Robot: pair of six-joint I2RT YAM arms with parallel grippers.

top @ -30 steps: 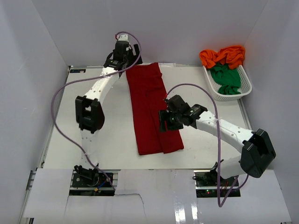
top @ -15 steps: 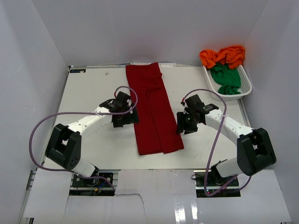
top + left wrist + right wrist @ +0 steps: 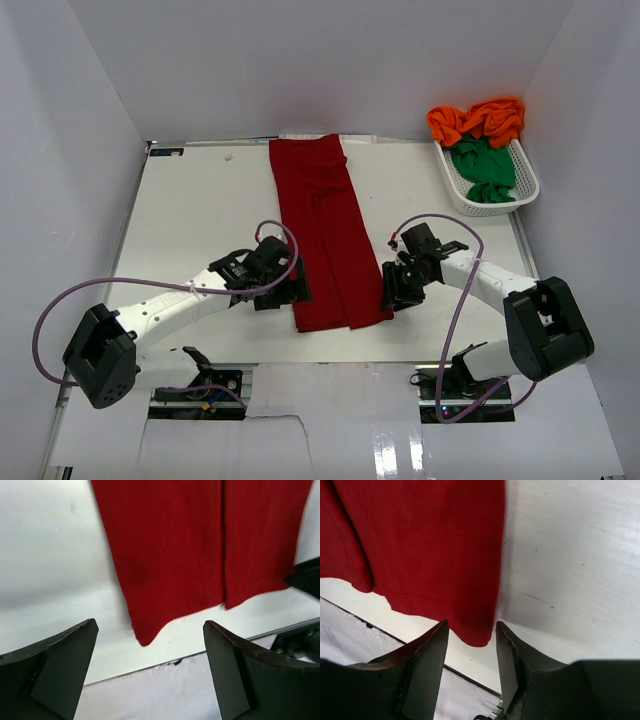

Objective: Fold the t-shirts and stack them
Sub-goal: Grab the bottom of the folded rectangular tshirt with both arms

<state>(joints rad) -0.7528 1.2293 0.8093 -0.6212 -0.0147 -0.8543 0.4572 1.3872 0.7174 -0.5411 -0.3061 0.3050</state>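
Note:
The tip of the corner shows between my left gripper's open fingers. My left gripper needs to move down and back next, onto the near corner on its side (image 3: 299, 328) of the red t-shirt (image 3: 325, 235).
A dark red t-shirt (image 3: 325, 235) lies flat on the table, folded into a long strip that runs from the far edge toward me. My left gripper (image 3: 291, 291) hovers at its near left corner (image 3: 145, 637), wide open and holding nothing. My right gripper (image 3: 391, 298) is at the near right corner (image 3: 480, 632). Its jaws are partly apart, one on each side of that corner, with a gap showing on both sides. Orange t-shirts (image 3: 480, 118) and a green t-shirt (image 3: 484, 165) are piled in the basket.
A white lattice basket (image 3: 478, 205) stands at the back right of the table. The table's near edge (image 3: 165, 667) runs just below the shirt's hem. White walls enclose the table on three sides.
The left arm swung from the shirt's far end to its near left corner. The right gripper slid off the shirt to the near right corner, and its jaws narrowed.

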